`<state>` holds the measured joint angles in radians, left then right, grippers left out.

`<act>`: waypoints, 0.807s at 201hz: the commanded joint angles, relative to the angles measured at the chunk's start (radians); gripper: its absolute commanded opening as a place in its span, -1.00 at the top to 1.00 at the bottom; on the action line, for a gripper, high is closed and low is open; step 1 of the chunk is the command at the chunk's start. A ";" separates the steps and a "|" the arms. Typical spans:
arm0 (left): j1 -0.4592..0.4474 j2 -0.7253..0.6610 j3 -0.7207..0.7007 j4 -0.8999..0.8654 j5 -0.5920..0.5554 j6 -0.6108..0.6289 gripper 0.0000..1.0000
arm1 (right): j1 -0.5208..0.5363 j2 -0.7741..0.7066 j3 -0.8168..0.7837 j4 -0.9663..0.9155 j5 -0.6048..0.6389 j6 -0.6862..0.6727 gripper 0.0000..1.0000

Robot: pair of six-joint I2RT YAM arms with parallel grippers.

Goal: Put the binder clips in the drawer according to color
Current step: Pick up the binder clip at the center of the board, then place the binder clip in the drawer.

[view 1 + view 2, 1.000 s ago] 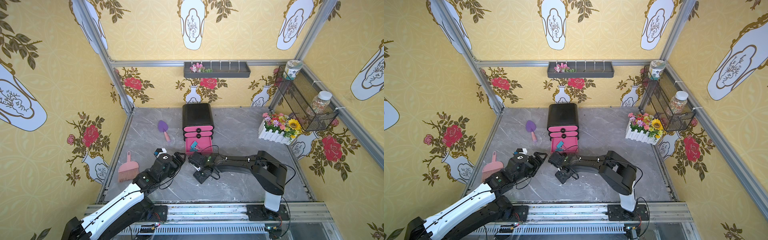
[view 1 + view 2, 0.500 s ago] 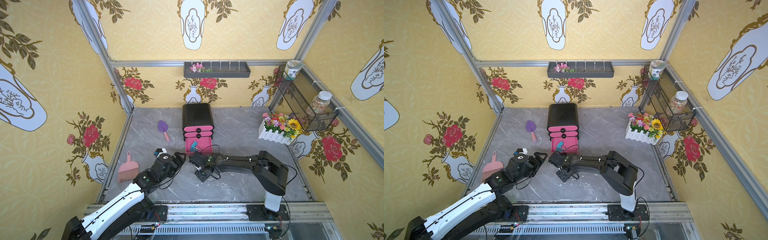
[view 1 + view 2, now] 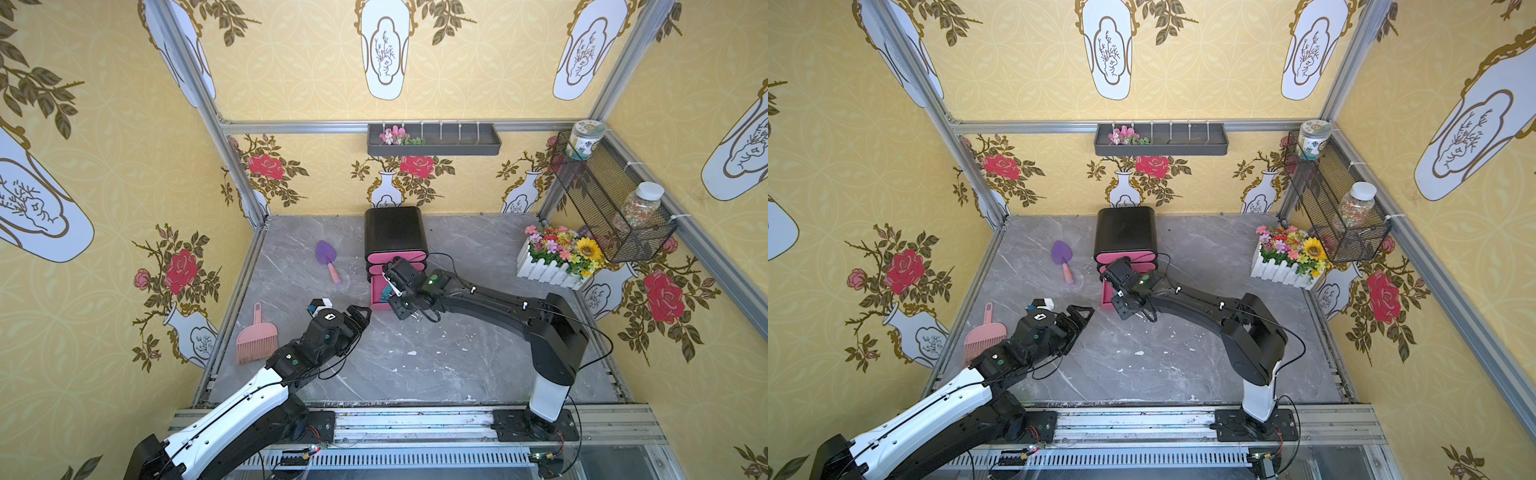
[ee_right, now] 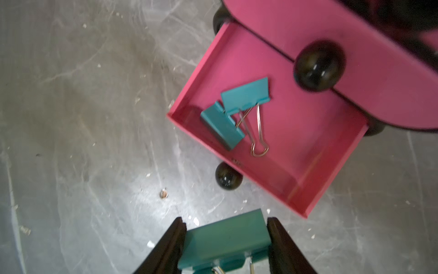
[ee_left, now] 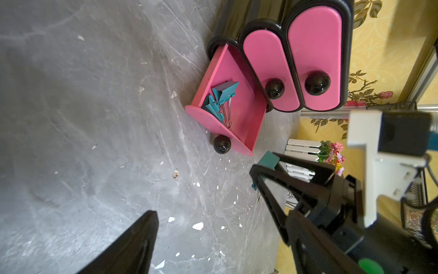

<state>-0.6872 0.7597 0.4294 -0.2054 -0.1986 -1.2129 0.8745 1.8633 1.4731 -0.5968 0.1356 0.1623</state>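
Observation:
My right gripper will next move outward over the front edge of the tray and release the clip, because the tray's bottom beside the matching teal clips is outward of my gripper.
The drawer [image 3: 395,232] [image 3: 1125,230] is a black cabinet with three pink fronts, and its bottom tray [image 5: 239,118] [image 4: 296,132] is pulled out. Two teal binder clips [image 4: 245,96] [image 5: 222,95] [image 3: 386,291] lie in that tray. My right gripper [image 4: 225,223] [image 3: 401,309] [image 3: 1121,309] is shut on a third teal binder clip [image 4: 227,237] [image 5: 267,160], just off the tray's front corner, above the floor. My left gripper [image 3: 361,313] [image 3: 1084,313] stands open and empty, left of the tray; both of its fingers [image 5: 137,242] show in the left wrist view.
A purple trowel [image 3: 326,257] lies left of the cabinet and a pink brush [image 3: 257,336] near the left wall. A white picket flower box [image 3: 552,257] stands at the right, under a wire basket [image 3: 602,208] holding jars. White flecks dot the grey floor [image 3: 415,353].
My right gripper has closed on the teal clip and moved a little toward the open tray. The left arm has stayed put.

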 commanded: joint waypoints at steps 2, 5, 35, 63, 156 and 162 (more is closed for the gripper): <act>0.006 -0.006 -0.008 0.023 0.015 -0.001 -0.81 | -0.009 0.057 0.074 0.032 0.036 -0.116 0.04; 0.007 -0.006 -0.008 0.023 0.016 0.000 -0.81 | -0.010 0.065 0.082 0.035 0.040 -0.131 0.04; 0.014 0.001 -0.009 0.028 0.027 0.004 -0.81 | -0.010 0.132 0.147 0.049 0.064 -0.263 0.04; 0.020 0.016 -0.014 0.039 0.041 0.007 -0.81 | -0.011 0.168 0.173 0.060 0.080 -0.348 0.04; 0.037 0.022 -0.020 0.041 0.065 0.009 -0.81 | -0.009 0.215 0.148 0.179 0.258 -0.521 -0.13; 0.037 0.020 -0.020 0.040 0.065 0.009 -0.81 | -0.010 0.216 0.147 0.184 0.270 -0.521 -0.19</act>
<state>-0.6525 0.7841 0.4145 -0.1806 -0.1429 -1.2118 0.8642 2.0739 1.6272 -0.4797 0.3218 -0.3202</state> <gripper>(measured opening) 0.904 0.555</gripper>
